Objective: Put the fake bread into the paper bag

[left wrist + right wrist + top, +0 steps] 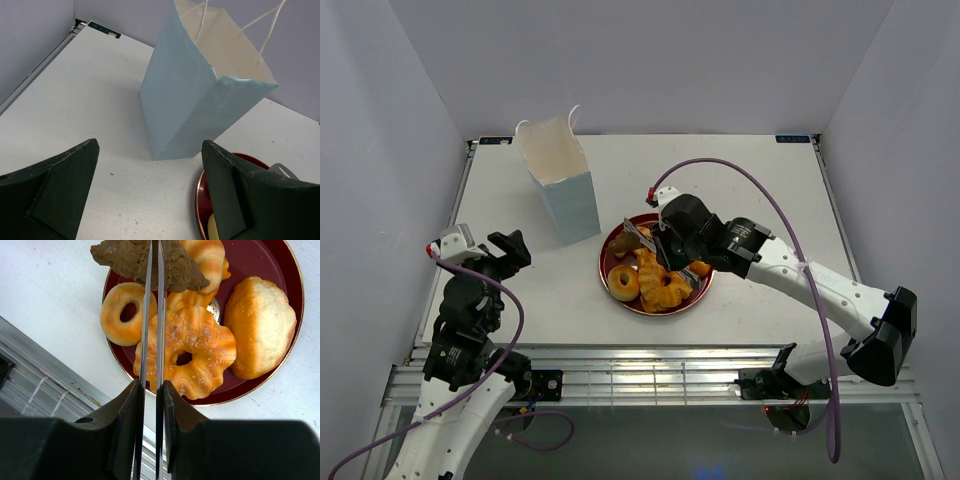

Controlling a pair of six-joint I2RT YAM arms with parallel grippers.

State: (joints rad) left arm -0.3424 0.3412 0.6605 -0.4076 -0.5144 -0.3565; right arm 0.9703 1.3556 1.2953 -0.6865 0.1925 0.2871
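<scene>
The robot's right gripper will next move up and outward to let go of the piece of fake bread over the bag's opening, because that opening is to the gripper's left in the top view.
The pale blue paper bag (565,190) stands upright and open at the back left; it also shows in the left wrist view (195,100). The fake bread lies on a dark red plate (260,255): a ring donut (125,312), a twisted ring (200,355), a bun (260,327) and a croissant (207,260). My right gripper (150,385) is shut on silver tongs (160,315). The tongs' tips pinch the dark brown piece (130,257) over the plate's edge nearest the bag. My left gripper (150,145) is open and empty, left of the plate (610,270), facing the bag.
The plate sits just right of the bag near the table's middle. Grey walls close in the table at the left, back and right. A metal rail runs along the near edge (620,360). The right arm (800,275) reaches in from the right.
</scene>
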